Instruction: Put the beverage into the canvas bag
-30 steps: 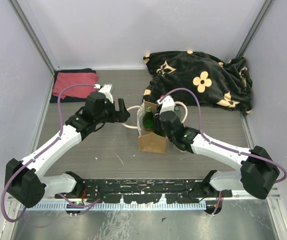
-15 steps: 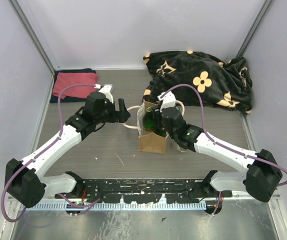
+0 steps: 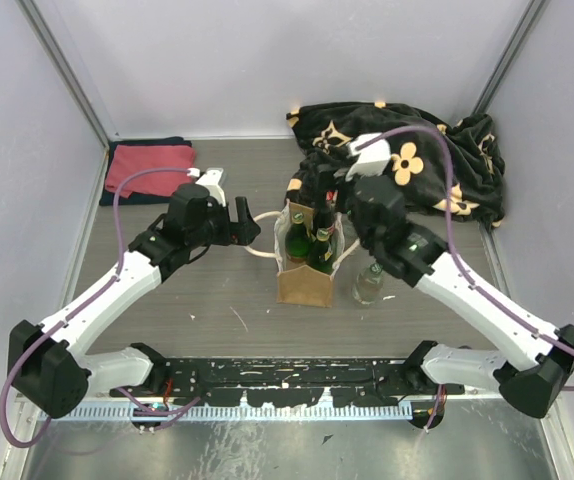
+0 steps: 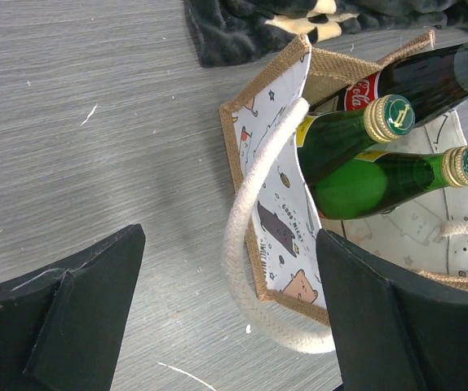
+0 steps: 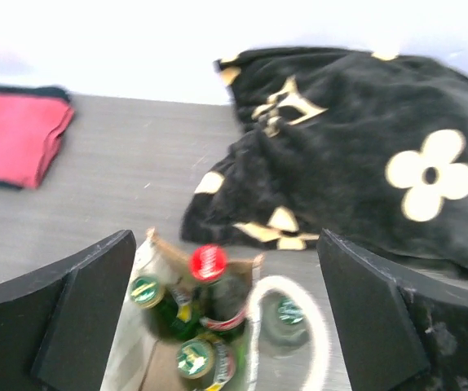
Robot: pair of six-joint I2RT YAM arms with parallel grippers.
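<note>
My right gripper is above and in front of the near clear bottle, still outside the bag (image 3: 304, 283). Next I need to move back, tilt down and go down onto its cap (image 3: 375, 268).
The canvas bag (image 3: 304, 283) stands upright mid-table with three beverage bottles in it. Two are green with gold caps (image 4: 389, 118) (image 4: 465, 165). The third is a dark bottle with a red cap (image 5: 209, 262) and leans at the bag's far side. My right gripper (image 3: 329, 195) hangs open above the bag with nothing between its fingers; in its wrist view the gripper (image 5: 226, 318) frames the bottle caps. My left gripper (image 3: 247, 222) is open just left of the bag, its fingers either side of the cream left handle (image 4: 250, 244) without pinching it.
A clear bottle with a green cap (image 3: 368, 283) stands on the table right of the bag, seen through the right handle loop (image 5: 284, 309). A black flowered blanket (image 3: 407, 160) lies at the back right, a folded red towel (image 3: 149, 167) at the back left.
My right gripper has opened and lifted up and back from the bag, leaving the red-capped bottle inside. The left arm has not moved.
</note>
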